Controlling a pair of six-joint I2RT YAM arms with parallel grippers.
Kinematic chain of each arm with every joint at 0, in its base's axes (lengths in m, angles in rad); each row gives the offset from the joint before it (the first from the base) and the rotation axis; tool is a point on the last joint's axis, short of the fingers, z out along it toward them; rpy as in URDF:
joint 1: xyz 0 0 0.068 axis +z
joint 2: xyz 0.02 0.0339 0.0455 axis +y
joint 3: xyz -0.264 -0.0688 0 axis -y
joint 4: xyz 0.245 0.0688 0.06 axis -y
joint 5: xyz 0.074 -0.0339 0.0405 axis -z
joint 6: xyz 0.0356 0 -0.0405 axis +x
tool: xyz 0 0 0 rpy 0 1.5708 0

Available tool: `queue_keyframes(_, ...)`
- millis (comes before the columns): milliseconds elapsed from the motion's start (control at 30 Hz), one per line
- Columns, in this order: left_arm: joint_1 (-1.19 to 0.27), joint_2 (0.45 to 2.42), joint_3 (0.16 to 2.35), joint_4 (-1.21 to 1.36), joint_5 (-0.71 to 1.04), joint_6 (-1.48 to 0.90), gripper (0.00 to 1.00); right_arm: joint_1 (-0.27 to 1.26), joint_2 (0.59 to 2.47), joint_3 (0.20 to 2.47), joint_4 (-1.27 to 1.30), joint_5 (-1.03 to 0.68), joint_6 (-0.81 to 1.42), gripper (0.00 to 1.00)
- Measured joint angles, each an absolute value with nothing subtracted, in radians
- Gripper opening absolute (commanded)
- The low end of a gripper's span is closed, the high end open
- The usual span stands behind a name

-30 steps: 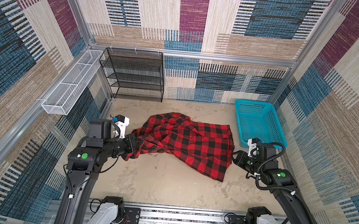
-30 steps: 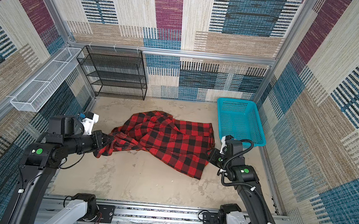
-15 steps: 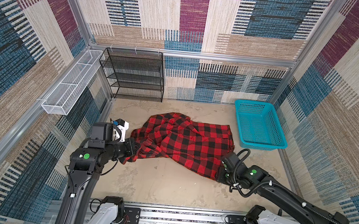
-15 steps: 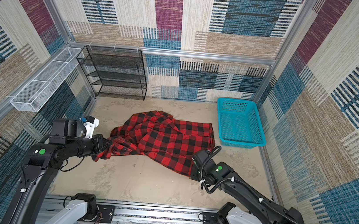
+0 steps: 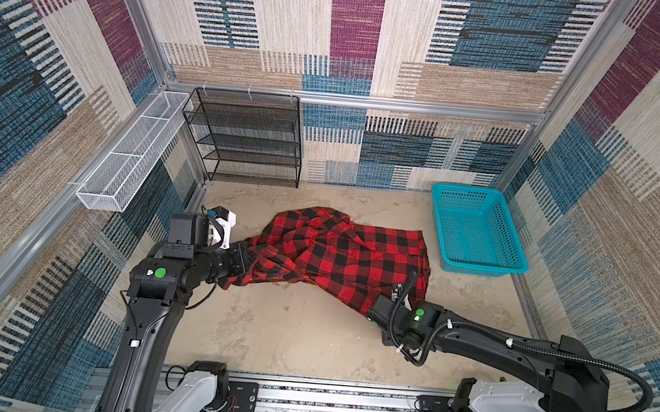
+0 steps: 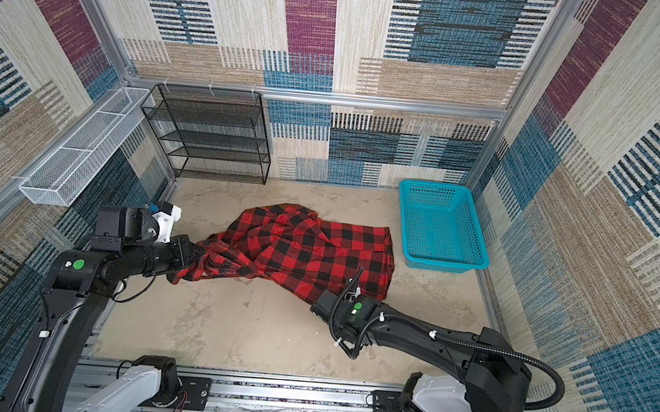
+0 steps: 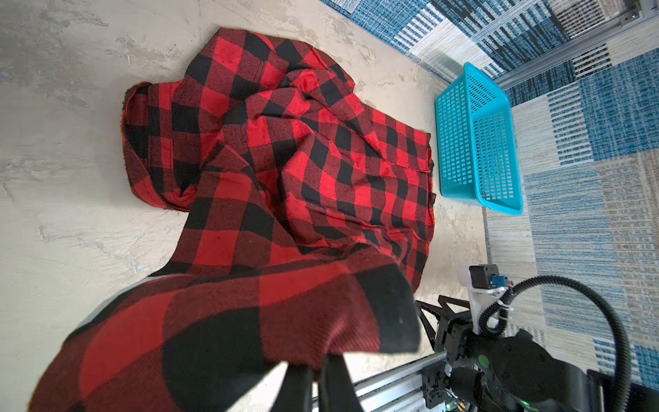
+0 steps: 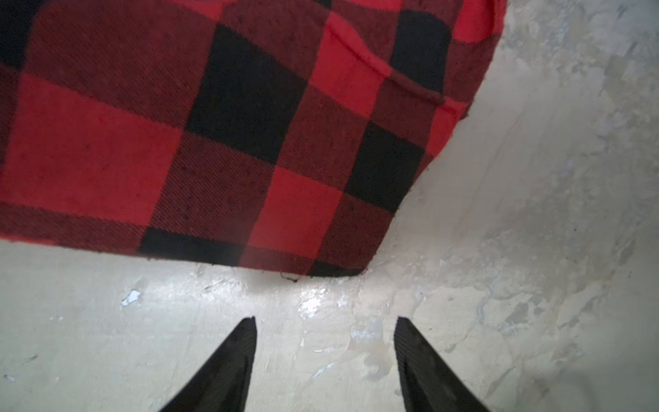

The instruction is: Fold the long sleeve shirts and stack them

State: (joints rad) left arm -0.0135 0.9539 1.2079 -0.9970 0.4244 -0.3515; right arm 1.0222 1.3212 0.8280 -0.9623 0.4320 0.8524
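Observation:
The shirt hem's near corner [image 8: 346,259] lies outward and below, past bare floor, so the robot's right gripper should next tilt its open fingers to the right, go down around that corner and close.
A red-and-black checked long sleeve shirt [image 5: 340,254] [image 6: 299,245] lies crumpled in the middle of the floor. My left gripper [image 5: 247,259] [image 6: 191,253] is shut on the shirt's left end, holding a bunch of cloth a little off the floor. In the left wrist view that cloth [image 7: 228,321] drapes over the closed gripper [image 7: 315,364]. My right gripper [image 8: 325,321] is open just above bare floor, a short way from the shirt's front right corner [image 8: 338,264], with nothing between its fingers. In both top views its wrist [image 5: 382,308] [image 6: 326,307] sits at that corner.
A teal plastic basket [image 5: 476,230] [image 6: 439,227] [image 7: 478,142] stands at the right, close to the shirt's right edge. A black wire shelf [image 5: 248,135] is against the back wall and a white wire tray [image 5: 129,152] hangs on the left wall. The arms' rail [image 5: 320,398] runs along the front.
My right arm has swung from the shirt's right side down to its front right corner, and its jaws have opened wider. The left gripper has kept its grip and barely moved.

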Motion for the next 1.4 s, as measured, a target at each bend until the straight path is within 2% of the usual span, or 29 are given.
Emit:
queue_keyframes(267,-0.014,0.987,1.236,-0.998,0.421,-0.336,0.0,1.081,1.506,0.875,-0.954,0.488,0.855,0.62)
queue_keyframes(467,-0.013,1.008,1.247,-0.999,0.395,-0.315,0.0,1.091,1.522,0.837,-0.949,0.505,0.878,0.6)
queue_keyframes(600,-0.011,1.016,1.247,-0.999,0.388,-0.308,0.0,1.091,1.533,0.833,-0.948,0.521,0.896,0.55)
queue_keyframes(867,-0.009,1.016,1.248,-0.999,0.366,-0.304,0.0,1.093,1.687,0.863,-0.967,0.616,0.934,0.46)
queue_keyframes(1233,-0.004,1.015,1.253,-1.003,0.346,-0.292,0.0,1.087,1.703,0.843,-0.957,0.662,0.979,0.24)
queue_keyframes(1400,-0.002,1.015,1.253,-1.003,0.346,-0.288,0.0,1.079,1.703,0.849,-0.958,0.683,0.993,0.1)
